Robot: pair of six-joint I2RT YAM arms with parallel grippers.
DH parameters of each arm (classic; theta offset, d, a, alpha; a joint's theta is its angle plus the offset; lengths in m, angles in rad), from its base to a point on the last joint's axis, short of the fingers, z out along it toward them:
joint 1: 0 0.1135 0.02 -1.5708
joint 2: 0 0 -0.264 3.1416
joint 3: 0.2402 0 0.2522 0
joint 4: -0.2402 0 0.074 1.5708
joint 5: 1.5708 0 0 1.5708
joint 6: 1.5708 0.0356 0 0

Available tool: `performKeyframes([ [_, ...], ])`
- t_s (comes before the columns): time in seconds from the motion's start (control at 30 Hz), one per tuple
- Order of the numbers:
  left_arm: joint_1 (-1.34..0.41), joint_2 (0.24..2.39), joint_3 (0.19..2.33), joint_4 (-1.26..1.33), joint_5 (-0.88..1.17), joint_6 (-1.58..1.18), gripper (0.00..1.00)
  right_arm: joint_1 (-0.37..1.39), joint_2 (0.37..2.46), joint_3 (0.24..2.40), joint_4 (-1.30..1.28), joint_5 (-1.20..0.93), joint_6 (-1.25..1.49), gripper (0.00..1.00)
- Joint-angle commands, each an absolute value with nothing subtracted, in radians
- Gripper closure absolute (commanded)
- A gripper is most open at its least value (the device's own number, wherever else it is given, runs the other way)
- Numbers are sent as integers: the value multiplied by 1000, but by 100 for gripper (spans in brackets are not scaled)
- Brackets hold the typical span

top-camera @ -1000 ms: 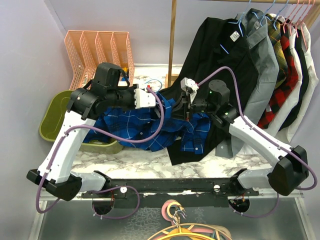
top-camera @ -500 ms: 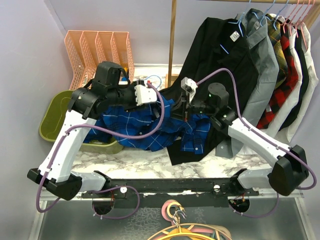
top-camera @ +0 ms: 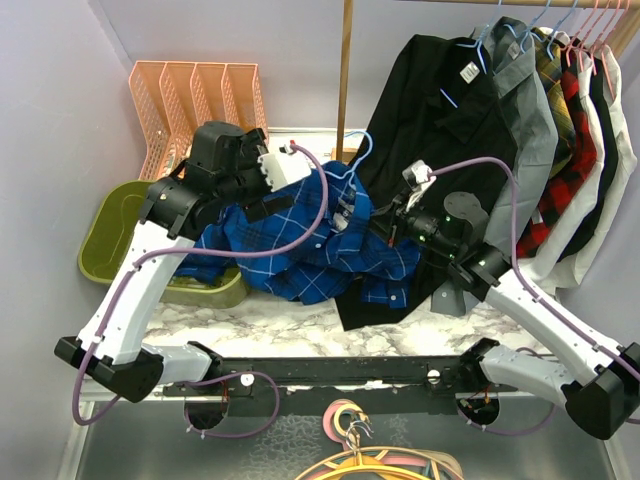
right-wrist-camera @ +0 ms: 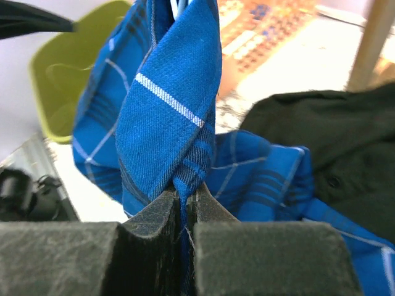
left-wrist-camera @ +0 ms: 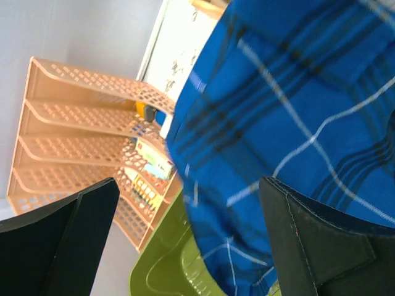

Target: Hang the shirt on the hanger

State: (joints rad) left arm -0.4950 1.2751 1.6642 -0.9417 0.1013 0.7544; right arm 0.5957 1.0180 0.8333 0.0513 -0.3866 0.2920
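My right gripper lifts the shirt up and outward next. It then hooks it on the bar's empty part (top-camera: 425, 2) beside the post and releases it, since that part has room.
The royal-blue plaid shirt (top-camera: 300, 235) is bunched in the middle of the table, between the arms, with its upper part lifted. A thin light-blue hanger (top-camera: 360, 152) shows its hook above the shirt's top edge; the rest of the wire is hidden in the cloth. My right gripper (right-wrist-camera: 185, 198) is shut on a narrow fold of the shirt (right-wrist-camera: 166, 105), and it stands at the cloth's right side (top-camera: 385, 222). My left gripper (left-wrist-camera: 191, 246) is wide open at the shirt's upper left. The plaid cloth (left-wrist-camera: 290, 105) lies just beyond its fingers, with nothing pinched.
A green bin (top-camera: 120, 225) sits at the left under the shirt's edge, with a pink plastic rack with dividers (top-camera: 195, 100) behind it. A black shirt (top-camera: 430, 110) and several other garments hang on the rail at the right, beside a wooden post (top-camera: 345, 70). Spare hangers (top-camera: 370, 455) lie below the front edge.
My left gripper has opened and let go of the shirt. The right arm has swung right and pulled its fold along, and the hanger's hook now stands clear above the cloth.
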Motion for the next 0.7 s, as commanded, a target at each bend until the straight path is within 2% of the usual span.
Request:
performKeyframes([
  [0.0, -497, 1235, 1753, -969, -79, 705, 1, 595, 1003, 940, -150, -8, 257, 99],
  [0.2, -497, 1282, 1965, -991, -253, 600, 1, 594, 1011, 1127, -397, 268, 76, 99],
  [0.4, -432, 1290, 2139, -1000, -154, 536, 1, 586, 1048, 1339, -457, 483, -73, 99],
  [0.53, -362, 1319, 2247, -1030, -89, 482, 1, 561, 1100, 1466, -406, 513, -183, 99],
  [0.67, -296, 1322, 2284, -1083, 12, 456, 1, 491, 1192, 1610, -421, 412, -233, 99],
])
